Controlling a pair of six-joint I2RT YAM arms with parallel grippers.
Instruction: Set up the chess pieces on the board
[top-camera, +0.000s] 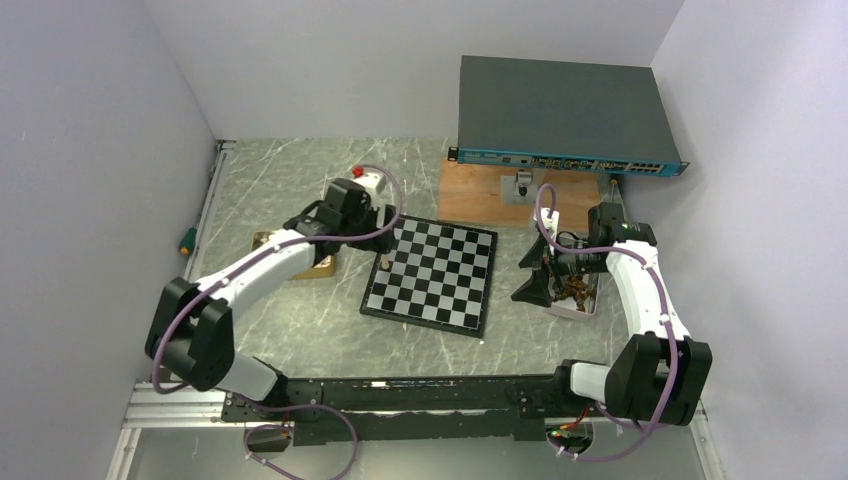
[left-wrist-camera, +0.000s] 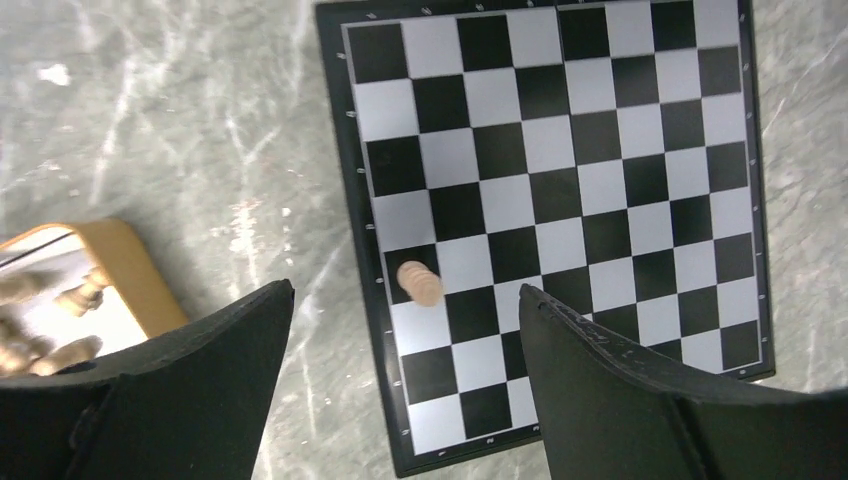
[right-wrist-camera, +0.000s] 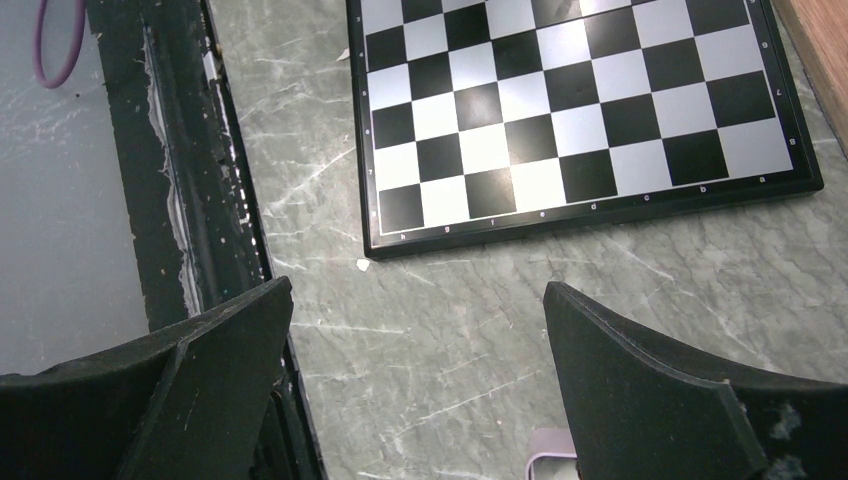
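Observation:
I will next swing my left gripper down onto the light pieces in the tan tray, which are below it, to its left in the top view. Only one piece is placed.
The board (top-camera: 432, 276) lies flat in the middle of the table, with black and silvery checks. One light tan chess piece (left-wrist-camera: 421, 283) stands on a black square in the board's left edge column, also seen from above (top-camera: 385, 262). My left gripper (left-wrist-camera: 405, 292) hangs open just above that piece, its fingers (left-wrist-camera: 215, 360) clear of it on both sides. My right gripper (right-wrist-camera: 418, 290) is open over bare table beside the board's (right-wrist-camera: 570, 110) right edge, empty. In the top view the right gripper (top-camera: 537, 272) sits beside a white tray (top-camera: 590, 309) of dark pieces (top-camera: 574, 290).
A tan tray (left-wrist-camera: 135, 275) with light pieces (left-wrist-camera: 60, 300) sits left of the board, under my left arm. A brown wooden plank (top-camera: 475, 190) and a dark network box (top-camera: 560, 115) stand behind the board. A black rail (right-wrist-camera: 190, 200) runs along the near edge.

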